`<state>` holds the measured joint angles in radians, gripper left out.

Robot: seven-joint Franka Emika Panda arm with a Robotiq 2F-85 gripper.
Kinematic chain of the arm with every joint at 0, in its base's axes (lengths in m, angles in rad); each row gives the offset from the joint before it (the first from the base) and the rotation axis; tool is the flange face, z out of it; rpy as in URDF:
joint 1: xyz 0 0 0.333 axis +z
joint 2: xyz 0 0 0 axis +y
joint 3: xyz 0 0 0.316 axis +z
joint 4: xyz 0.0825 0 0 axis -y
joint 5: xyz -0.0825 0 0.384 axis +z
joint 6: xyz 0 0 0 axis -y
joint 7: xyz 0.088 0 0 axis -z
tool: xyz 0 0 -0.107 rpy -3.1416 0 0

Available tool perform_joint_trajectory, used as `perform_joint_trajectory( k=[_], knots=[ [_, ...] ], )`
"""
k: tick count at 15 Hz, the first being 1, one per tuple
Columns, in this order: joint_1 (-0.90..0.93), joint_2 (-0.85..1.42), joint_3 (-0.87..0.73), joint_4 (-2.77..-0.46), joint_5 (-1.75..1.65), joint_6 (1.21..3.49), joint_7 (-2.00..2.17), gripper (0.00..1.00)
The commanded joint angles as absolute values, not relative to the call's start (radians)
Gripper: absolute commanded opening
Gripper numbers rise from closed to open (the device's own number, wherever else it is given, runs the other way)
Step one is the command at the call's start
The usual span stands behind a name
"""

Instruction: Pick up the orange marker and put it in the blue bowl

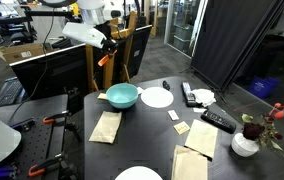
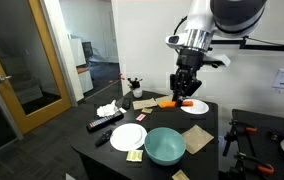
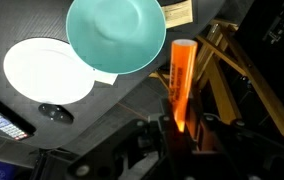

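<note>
The orange marker [image 1: 105,58] is still hanging high next to the blue bowl. My gripper will move down and over the bowl's open middle next to let go of the marker.
My gripper [image 3: 181,128] is shut on the orange marker [image 3: 181,85], which sticks out from between the fingers. In both exterior views the gripper [image 1: 106,50] [image 2: 185,92] hangs high above the table with the marker [image 1: 105,58] [image 2: 172,102] in it. The blue bowl [image 1: 122,95] [image 2: 165,144] stands on the dark table, below and to one side of the gripper. In the wrist view the bowl [image 3: 115,35] lies up and left of the marker's tip, not under it.
White plates [image 1: 157,97] [image 2: 128,136] [image 3: 48,70] lie beside the bowl. Brown napkins [image 1: 106,126], remote controls [image 1: 218,120] [image 2: 106,123], a small flower vase [image 1: 246,142] and a yellow stand [image 3: 237,70] are on or near the table [image 1: 152,125].
</note>
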<state>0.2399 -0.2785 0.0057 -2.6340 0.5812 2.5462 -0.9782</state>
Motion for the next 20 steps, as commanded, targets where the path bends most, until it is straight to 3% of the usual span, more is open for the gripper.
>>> perform_joint_trajectory(
  k=[1,9,20],
  knots=[
    [0.297,-0.256,0.018,-2.693,0.637,2.702,-1.040,0.05],
    [0.401,-0.102,0.015,-2.714,0.710,2.923,-1.121,0.05],
    [0.398,0.174,0.030,-2.623,0.722,3.112,-1.120,0.05]
  ],
)
